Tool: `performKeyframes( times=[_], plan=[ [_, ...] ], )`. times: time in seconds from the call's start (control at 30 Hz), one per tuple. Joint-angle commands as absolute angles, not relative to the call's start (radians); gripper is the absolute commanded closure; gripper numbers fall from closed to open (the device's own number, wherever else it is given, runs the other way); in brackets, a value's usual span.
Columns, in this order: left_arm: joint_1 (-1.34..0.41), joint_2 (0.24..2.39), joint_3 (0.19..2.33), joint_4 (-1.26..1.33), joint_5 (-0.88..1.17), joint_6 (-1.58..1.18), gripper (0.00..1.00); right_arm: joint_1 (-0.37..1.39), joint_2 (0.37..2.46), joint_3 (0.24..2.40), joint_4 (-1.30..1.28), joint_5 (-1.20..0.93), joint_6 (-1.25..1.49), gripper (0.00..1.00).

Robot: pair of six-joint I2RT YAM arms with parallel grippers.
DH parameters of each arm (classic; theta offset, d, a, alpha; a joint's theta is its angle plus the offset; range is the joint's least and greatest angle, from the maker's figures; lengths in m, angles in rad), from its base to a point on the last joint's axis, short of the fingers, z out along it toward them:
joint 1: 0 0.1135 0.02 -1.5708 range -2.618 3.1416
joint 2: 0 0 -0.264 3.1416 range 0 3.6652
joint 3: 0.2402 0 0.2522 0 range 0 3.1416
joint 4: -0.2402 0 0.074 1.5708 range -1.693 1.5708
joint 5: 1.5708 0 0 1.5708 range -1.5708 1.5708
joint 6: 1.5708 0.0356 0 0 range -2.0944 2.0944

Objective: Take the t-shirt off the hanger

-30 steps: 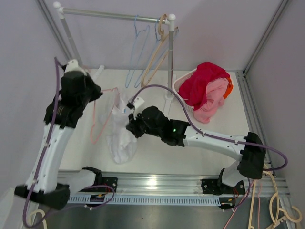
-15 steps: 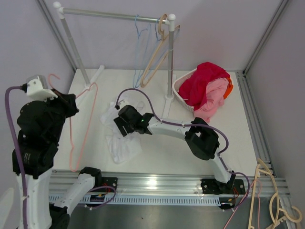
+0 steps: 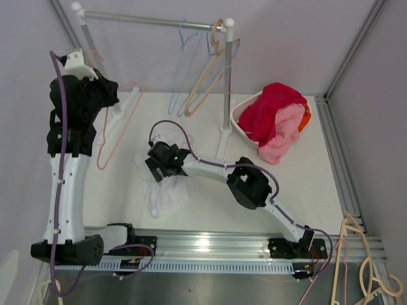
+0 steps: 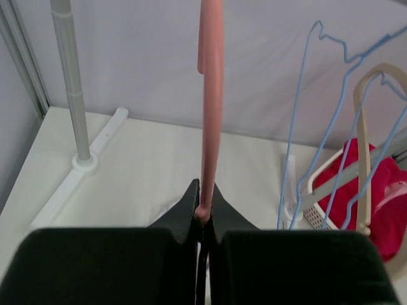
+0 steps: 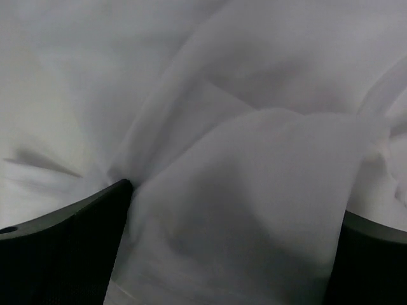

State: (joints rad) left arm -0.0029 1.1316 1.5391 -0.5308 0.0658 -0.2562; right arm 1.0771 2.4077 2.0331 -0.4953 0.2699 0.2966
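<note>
The hanger is bare, so my left gripper will move outward, bring the hanger's hook over the clothes bar's empty part (image 3: 136, 18), and let go of the pink hanger (image 3: 117, 130) there.
The white t-shirt (image 3: 166, 194) lies crumpled on the table, off the hanger. My right gripper (image 3: 159, 164) is low over its upper part. In the right wrist view the t-shirt (image 5: 254, 127) fills the frame, and the right gripper (image 5: 232, 254) stands open with cloth lying between its two wide-apart fingers (image 5: 63, 241). The bare pink hanger (image 3: 117, 130) hangs in the air at the back left. My raised left gripper (image 3: 102, 95) is shut on it. In the left wrist view the hanger (image 4: 210, 95) rises straight up out of the left gripper (image 4: 205, 213).
A clothes rail (image 3: 152, 21) runs across the back with two blue hangers (image 3: 184, 70) and a beige hanger (image 3: 210, 79) on it. A white basket (image 3: 245, 111) of red and pink clothes (image 3: 273, 111) stands at the back right. More beige hangers (image 3: 356, 254) hang off the table's near right.
The right gripper has opened and let go of the t-shirt, which now lies on the table. The left arm has lifted the freed pink hanger up and back toward the rail.
</note>
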Motion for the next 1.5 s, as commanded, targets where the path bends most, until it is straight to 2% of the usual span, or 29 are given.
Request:
performKeyframes(
  times=[0.0, 0.03, 0.07, 0.1, 0.13, 0.27, 0.3, 0.37, 0.4, 0.5, 0.57, 0.63, 0.7, 0.73, 1.0, 1.07, 1.2, 1.33, 1.47],
  plan=[
    [0.043, 1.238, 1.66, -0.42, 0.143, -0.219, 0.99, 1.086, 2.467, 2.022, -0.659, 0.298, 0.322, 0.01],
    [0.048, 1.258, 1.683, -0.402, 0.17, -0.212, 0.99, 1.088, 2.464, 2.001, -0.666, 0.296, 0.328, 0.04],
    [0.055, 1.287, 1.693, -0.387, 0.202, -0.21, 0.99, 1.097, 2.442, 1.935, -0.669, 0.287, 0.334, 0.13],
    [0.057, 1.298, 1.698, -0.367, 0.21, -0.219, 0.99, 1.101, 2.421, 1.892, -0.673, 0.266, 0.342, 0.33],
    [0.058, 1.308, 1.709, -0.323, 0.23, -0.221, 0.99, 1.109, 2.39, 1.84, -0.679, 0.261, 0.359, 0.99],
    [0.06, 1.396, 1.821, -0.287, 0.276, -0.238, 0.99, 1.189, 2.072, 1.45, -0.64, 0.29, 0.451, 1.0],
    [0.06, 1.46, 1.889, -0.294, 0.303, -0.238, 0.99, 1.209, 1.893, 1.313, -0.641, 0.291, 0.503, 1.0],
    [0.06, 1.523, 1.983, -0.314, 0.346, -0.248, 0.99, 1.204, 1.71, 1.224, -0.704, 0.299, 0.546, 1.0],
    [0.06, 1.579, 2.006, -0.314, 0.377, -0.256, 0.99, 1.181, 1.546, 1.206, -0.747, 0.323, 0.569, 1.0],
    [0.058, 1.638, 2.082, -0.263, 0.402, -0.287, 0.99, 1.09, 1.323, 1.276, -0.935, 0.403, 0.563, 1.0],
    [0.057, 1.686, 2.129, -0.246, 0.408, -0.295, 0.99, 1.039, 1.272, 1.414, -1.024, 0.469, 0.522, 1.0],
    [0.057, 1.733, 2.161, -0.239, 0.413, -0.299, 0.99, 0.936, 1.264, 1.511, -1.045, 0.508, 0.455, 1.0],
    [0.057, 1.787, 2.216, -0.253, 0.428, -0.317, 0.99, 0.829, 1.305, 1.697, -1.048, 0.552, 0.395, 1.0],
    [0.057, 1.787, 2.226, -0.253, 0.442, -0.322, 0.99, 0.792, 1.316, 1.698, -1.034, 0.557, 0.394, 1.0],
    [0.037, 1.931, 2.296, -0.152, 0.497, -0.319, 0.99, 0.418, 1.508, 2.139, -0.936, 0.414, 0.246, 1.0],
    [0.028, 1.957, 2.312, -0.134, 0.506, -0.318, 0.99, 0.338, 1.563, 2.161, -0.907, 0.38, 0.245, 1.0],
    [0.011, 2.031, 2.358, -0.124, 0.509, -0.307, 0.99, 0.241, 1.662, 2.045, -0.861, 0.287, 0.284, 1.0],
    [0.011, 2.065, 2.359, -0.117, 0.517, -0.287, 0.99, 0.151, 1.733, 1.63, -0.709, 0.241, 0.403, 1.0],
    [-0.026, 2.062, 2.342, -0.118, 0.519, -0.281, 0.99, 0.045, 1.883, 1.433, -0.539, -0.053, 0.462, 1.0]
  ],
)
